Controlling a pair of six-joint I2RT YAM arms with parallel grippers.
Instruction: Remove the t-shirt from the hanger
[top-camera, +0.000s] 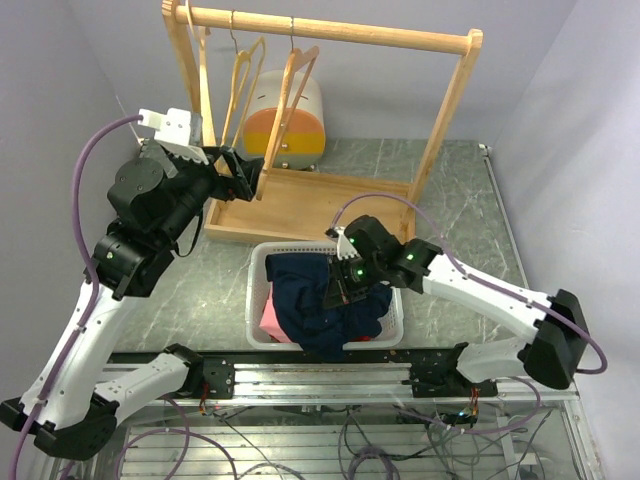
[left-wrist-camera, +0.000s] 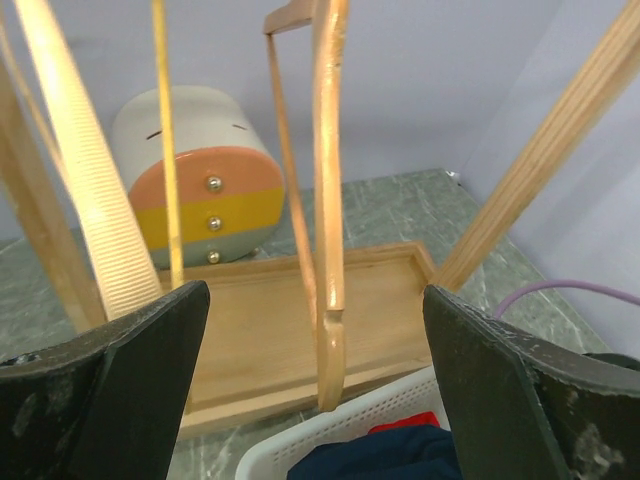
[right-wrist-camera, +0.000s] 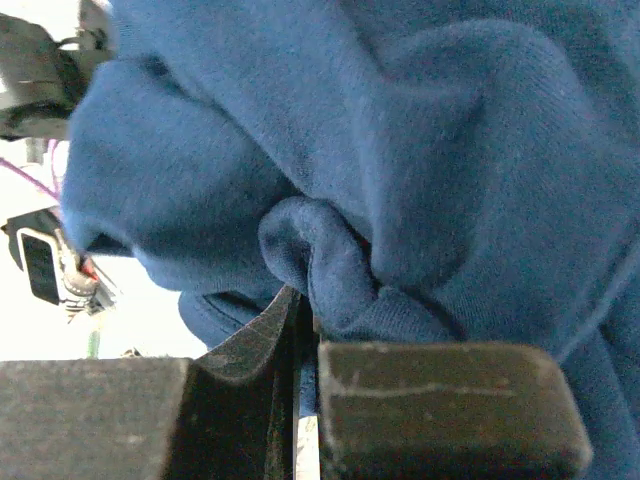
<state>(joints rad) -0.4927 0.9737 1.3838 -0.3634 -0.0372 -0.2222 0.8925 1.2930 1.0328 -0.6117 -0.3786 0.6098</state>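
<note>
I should next lower my right gripper toward the middle of the white basket and release the fold, because the navy t-shirt (top-camera: 318, 300) is already off the hanger.
The navy t-shirt (top-camera: 318, 300) lies bunched in the white basket (top-camera: 257, 262), off the hanger. My right gripper (top-camera: 343, 282) is shut on a fold of it; in the right wrist view blue cloth (right-wrist-camera: 400, 150) fills the frame and is pinched between the closed fingers (right-wrist-camera: 445, 400). My left gripper (top-camera: 245, 176) is open beside the lower end of a bare wooden hanger (top-camera: 290, 95) on the rack. In the left wrist view that hanger (left-wrist-camera: 330, 200) hangs midway between the wide-apart fingers (left-wrist-camera: 150, 350), touching neither. The t-shirt (left-wrist-camera: 400, 455) and basket rim (left-wrist-camera: 330, 425) show below.
The wooden rack (top-camera: 330, 30) stands on its tray base (top-camera: 300, 205) behind the basket, with two more bare hangers (top-camera: 243, 80). A pastel striped container (top-camera: 295, 125) sits behind it. Pink cloth (top-camera: 272, 318) lies under the navy shirt. Walls close in at back and sides.
</note>
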